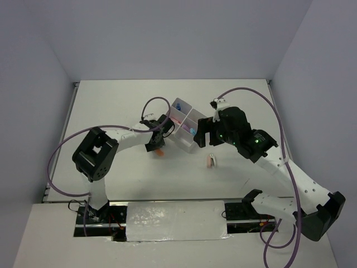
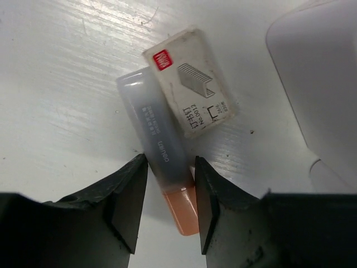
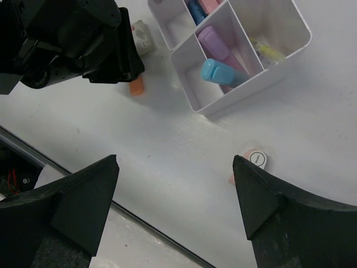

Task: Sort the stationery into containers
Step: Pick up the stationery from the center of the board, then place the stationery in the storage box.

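My right gripper moves across to the left in the top view next and closes on the highlighter's orange end (image 1: 159,152) (image 3: 136,86), since that end sticks out uncovered.
A highlighter (image 2: 167,153) with a grey translucent body and an orange cap lies on the table, leaning against a small white staples box (image 2: 189,89). My left gripper (image 2: 170,195) straddles it low over the table; the right finger touches it, and a thin gap shows at the left finger, so the jaws are still open. The white four-compartment container (image 1: 177,138) stands just right of that gripper. It holds a blue highlighter (image 3: 220,72), a purple one (image 3: 215,44) and a yellow pen (image 3: 268,51). My right gripper (image 3: 175,184) hovers wide open and empty above the table. A pink mini stapler (image 3: 251,162) lies below it.
In the top view the stapler (image 1: 212,161) lies alone in front of the container. The left arm's black wrist (image 3: 72,39) sits close to the container's left side. The table's near edge (image 3: 67,173) with a dark gap runs below the right gripper.
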Robot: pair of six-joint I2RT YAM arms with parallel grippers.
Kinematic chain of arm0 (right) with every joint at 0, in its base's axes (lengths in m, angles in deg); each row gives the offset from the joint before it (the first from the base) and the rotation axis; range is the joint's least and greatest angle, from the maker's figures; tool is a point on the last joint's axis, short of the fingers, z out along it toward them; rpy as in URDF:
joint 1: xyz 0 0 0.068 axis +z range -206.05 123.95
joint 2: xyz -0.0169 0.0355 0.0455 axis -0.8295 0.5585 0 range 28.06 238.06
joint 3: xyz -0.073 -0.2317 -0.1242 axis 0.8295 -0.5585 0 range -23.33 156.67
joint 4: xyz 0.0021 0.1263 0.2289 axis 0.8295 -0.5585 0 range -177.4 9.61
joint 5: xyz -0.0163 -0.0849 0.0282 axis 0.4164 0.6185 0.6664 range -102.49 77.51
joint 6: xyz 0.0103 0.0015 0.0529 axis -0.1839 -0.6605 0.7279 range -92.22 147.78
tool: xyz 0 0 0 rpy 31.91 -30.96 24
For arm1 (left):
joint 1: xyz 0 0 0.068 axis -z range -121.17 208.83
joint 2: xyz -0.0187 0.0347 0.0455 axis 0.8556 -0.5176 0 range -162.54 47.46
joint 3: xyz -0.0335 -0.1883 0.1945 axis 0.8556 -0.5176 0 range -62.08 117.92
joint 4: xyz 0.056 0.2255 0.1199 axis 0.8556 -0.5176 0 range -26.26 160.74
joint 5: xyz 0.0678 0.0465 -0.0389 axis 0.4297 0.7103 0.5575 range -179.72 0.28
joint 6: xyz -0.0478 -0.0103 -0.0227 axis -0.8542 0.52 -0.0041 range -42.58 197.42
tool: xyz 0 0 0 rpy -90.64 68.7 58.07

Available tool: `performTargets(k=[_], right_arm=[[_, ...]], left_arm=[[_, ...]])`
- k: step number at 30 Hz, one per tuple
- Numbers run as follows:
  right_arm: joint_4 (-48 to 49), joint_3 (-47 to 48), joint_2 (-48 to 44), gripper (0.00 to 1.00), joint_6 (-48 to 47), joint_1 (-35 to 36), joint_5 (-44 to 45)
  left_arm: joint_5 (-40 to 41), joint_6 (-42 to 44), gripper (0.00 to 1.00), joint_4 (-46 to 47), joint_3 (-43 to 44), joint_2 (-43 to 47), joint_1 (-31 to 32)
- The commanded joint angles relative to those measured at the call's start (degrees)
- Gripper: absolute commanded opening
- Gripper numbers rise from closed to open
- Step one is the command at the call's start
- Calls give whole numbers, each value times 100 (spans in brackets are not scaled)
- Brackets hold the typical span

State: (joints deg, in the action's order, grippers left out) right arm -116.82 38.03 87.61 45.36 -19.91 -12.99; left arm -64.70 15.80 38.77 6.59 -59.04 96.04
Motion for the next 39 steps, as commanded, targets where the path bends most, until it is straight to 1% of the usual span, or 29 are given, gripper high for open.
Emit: performTargets(k=[1, 2, 3, 4, 5, 6, 7, 8, 9, 10, 12, 13, 14, 15, 16, 17, 18, 19, 20, 21, 22, 23, 25, 26, 28, 31, 34, 39], right_arm=[[250, -89, -259, 90, -80, 25, -56], [328, -159, -286, 90, -80, 25, -169], [372, -195, -312, 90, -71, 33, -240], [530, -325, -365, 90, -27, 25, -415], [531, -327, -409, 90, -10, 16, -565], [836, -553, -522, 91, 60, 25, -705], [1056, -729, -602, 92, 113, 25, -889], [1563, -1114, -681, 94, 166, 25, -1257], [1786, -1266, -795, 100, 314, 33, -1365], [1953, -1415, -831, 100, 420, 33, -1392], [2524, -1811, -936, 100, 753, 86, -1375], [2779, -1977, -971, 100, 868, 217, -1418], [3277, -2231, -998, 100, 1087, 348, -1436], [3517, -2330, -1033, 100, 1159, 524, -1245], [3624, -2418, -1042, 100, 1229, 734, -1034], [4016, -2540, -1042, 100, 1317, 1172, -797], [4194, -2603, -998, 98, 1379, 1359, -429], [4388, -2690, -972, 97, 1458, 1508, -330], [4772, -2856, -919, 92, 1641, 1719, -233], [5020, -2945, -901, 90, 1704, 1799, -75], [5249, -3050, -893, 88, 1757, 1904, -13], [5625, -3173, -858, 83, 1792, 2071, 40], [6031, -3210, -831, 79, 1740, 2230, 365], [6137, -3201, -787, 76, 1627, 2292, 453], [6270, -3053, -673, 74, 1529, 2511, 768], [6358, -2754, -287, 71, 1406, 2679, 1006], [6297, -2438, 283, 63, 1467, 2793, 1322], [6121, -2137, 698, 59, 1617, 2881, 1982]], left_arm=[[100, 1, 50, -21, -318, 23, 14], [57, 1, 47, 41, -510, 128, 6], [13, 10, 39, 94, -608, 190, 14], [-75, -16, 17, 198, -722, 330, 23], [-128, -25, 7, 260, -836, 445, 23], [-155, -68, 0, 313, -1081, 567, 58], [-164, -112, 0, 375, -1205, 708, 102], [-138, -217, 0, 384, -1293, 1031, 189], [-111, -270, 0, 367, -1442, 1209, 251], [-85, -323, 0, 358, -1496, 1567, 304], [38, -499, 0, 226, -1514, 1964, 471], [91, -639, 0, 182, -1488, 2358, 541], [135, -701, 0, 156, -1453, 2588, 663], [222, -763, 0, 182, -1444, 2799, 725], [267, -902, 0, 208, -1426, 3219, 796], [319, -991, 0, 287, -1391, 3432, 910], [415, -1061, 0, 348, -1391, 3608, 972], [460, -1149, 0, 453, -1408, 3975, 1033], [513, -1211, 0, 620, -1434, 4144, 1129], [609, -1246, 0, 691, -1443, 4407, 1183], [653, -1290, 0, 753, -1444, 4514, 1270], [689, -1317, 0, 779, -1426, 4602, 1306], [733, -1422, 0, 762, -1356, 4734, 1367], [742, -1448, 0, 753, -1347, 4761, 1385], [680, -1562, 0, 797, -1390, 4849, 1429], [584, -1703, 0, 1033, -1522, 4981, 1473], [487, -1774, 0, 1174, -1558, 5025, 1517], [399, -1748, 0, 1290, -1505, 5034, 1535]])
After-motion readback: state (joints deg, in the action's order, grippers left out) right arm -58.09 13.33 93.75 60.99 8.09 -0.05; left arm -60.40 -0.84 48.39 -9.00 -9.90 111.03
